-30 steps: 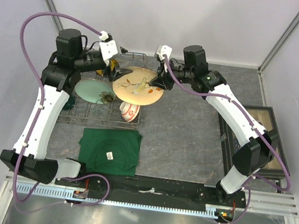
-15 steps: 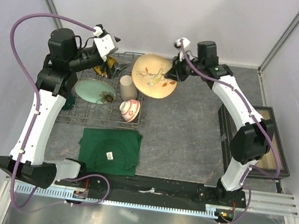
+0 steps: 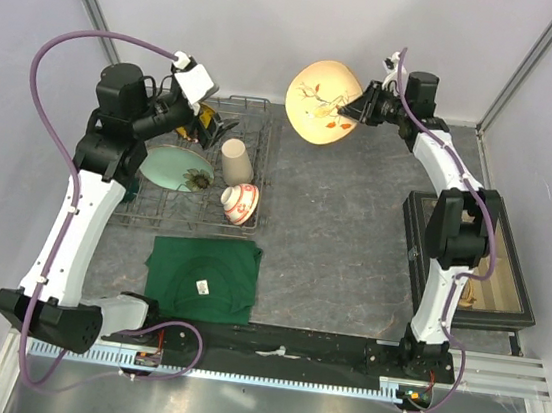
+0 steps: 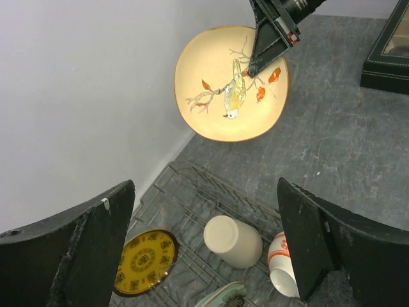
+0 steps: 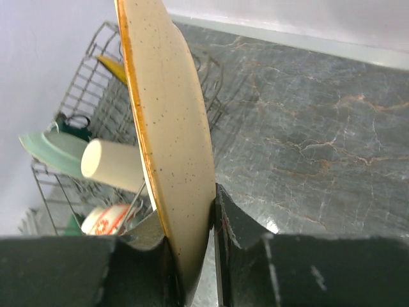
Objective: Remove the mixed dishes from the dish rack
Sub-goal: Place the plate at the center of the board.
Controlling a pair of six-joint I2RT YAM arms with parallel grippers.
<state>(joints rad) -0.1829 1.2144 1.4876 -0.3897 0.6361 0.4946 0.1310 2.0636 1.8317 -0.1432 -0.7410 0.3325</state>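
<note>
The clear spot on the bare tabletop beside the rack is below my right gripper. My right gripper needs to go down until the plate meets the tabletop there and let go of the plate's rim.
My right gripper is shut on the rim of the cream floral plate, holding it tilted, face up, in the air to the right of the dish rack. The wrist view shows both fingers clamped on the plate. My left gripper hangs open and empty above the rack's back part. Below it are the tall beige cup standing upside down, the red-and-white bowl and the yellow patterned plate. The pale teal plate leans in the rack. The dark green mug sits at its left side.
A dark green folded cloth lies in front of the rack. A black compartment box stands at the right edge of the grey table. White walls close in the back and both sides.
My right arm has carried the floral plate down and to the right, away from the rack toward the back wall. My left gripper has opened wide and stayed over the rack.
</note>
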